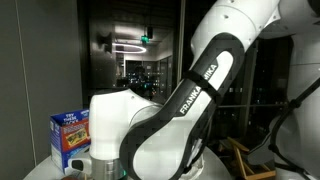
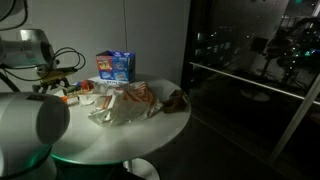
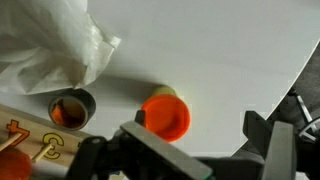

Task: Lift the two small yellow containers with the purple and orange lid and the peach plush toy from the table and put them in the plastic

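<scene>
My gripper shifts left in the wrist view toward the yellow container and descends around its orange lid (image 3: 165, 115) next, as the container stands below and off-center that way.
In the wrist view a small yellow container with an orange lid (image 3: 165, 115) stands upright on the white table. My gripper (image 3: 205, 142) hovers above it, open and empty; the container lies near the left finger, not between the fingertips. The crumpled white plastic bag (image 3: 50, 45) lies at the top left, and it also shows mid-table in an exterior view (image 2: 125, 103). A small brownish soft thing (image 2: 176, 98), perhaps the plush toy, sits by the table's edge. The purple-lidded container is not in view.
A dark round hollow thing (image 3: 72, 108) sits beside the bag, and a wooden piece with numbers (image 3: 30, 145) lies by it. A blue box (image 2: 116, 65) stands at the back of the round table (image 2: 150, 135). My arm (image 1: 190, 100) blocks most of an exterior view.
</scene>
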### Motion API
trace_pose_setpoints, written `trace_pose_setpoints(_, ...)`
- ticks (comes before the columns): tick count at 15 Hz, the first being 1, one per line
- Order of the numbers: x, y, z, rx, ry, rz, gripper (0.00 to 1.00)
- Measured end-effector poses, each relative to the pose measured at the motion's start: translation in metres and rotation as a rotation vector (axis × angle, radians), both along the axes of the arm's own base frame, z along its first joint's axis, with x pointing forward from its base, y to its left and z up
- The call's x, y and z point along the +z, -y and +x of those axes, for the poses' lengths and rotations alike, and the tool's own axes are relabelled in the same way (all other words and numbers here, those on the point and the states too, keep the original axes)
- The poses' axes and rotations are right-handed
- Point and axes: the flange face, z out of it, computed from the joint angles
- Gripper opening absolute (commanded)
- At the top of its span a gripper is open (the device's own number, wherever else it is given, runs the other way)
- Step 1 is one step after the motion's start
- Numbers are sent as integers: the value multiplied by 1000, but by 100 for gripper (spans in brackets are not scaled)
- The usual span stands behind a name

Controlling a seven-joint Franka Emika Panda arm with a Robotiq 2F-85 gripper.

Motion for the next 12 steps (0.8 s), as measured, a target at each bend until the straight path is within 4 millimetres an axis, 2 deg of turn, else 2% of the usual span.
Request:
trace_pose_setpoints(4, -31, -8, 27, 59, -13, -33, 100)
trace_pose_setpoints(5, -38, -10, 33, 69, -17, -38, 75)
trace_pose_setpoints(6, -43, -11, 38, 81, -19, -44, 74)
trace_pose_setpoints(9, -54, -17, 48, 104, -23, -51, 51)
trace_pose_setpoints(11, -54, -21, 51, 107, -32, -55, 38)
trace_pose_setpoints(12, -52, -23, 50, 110, -37, -64, 27)
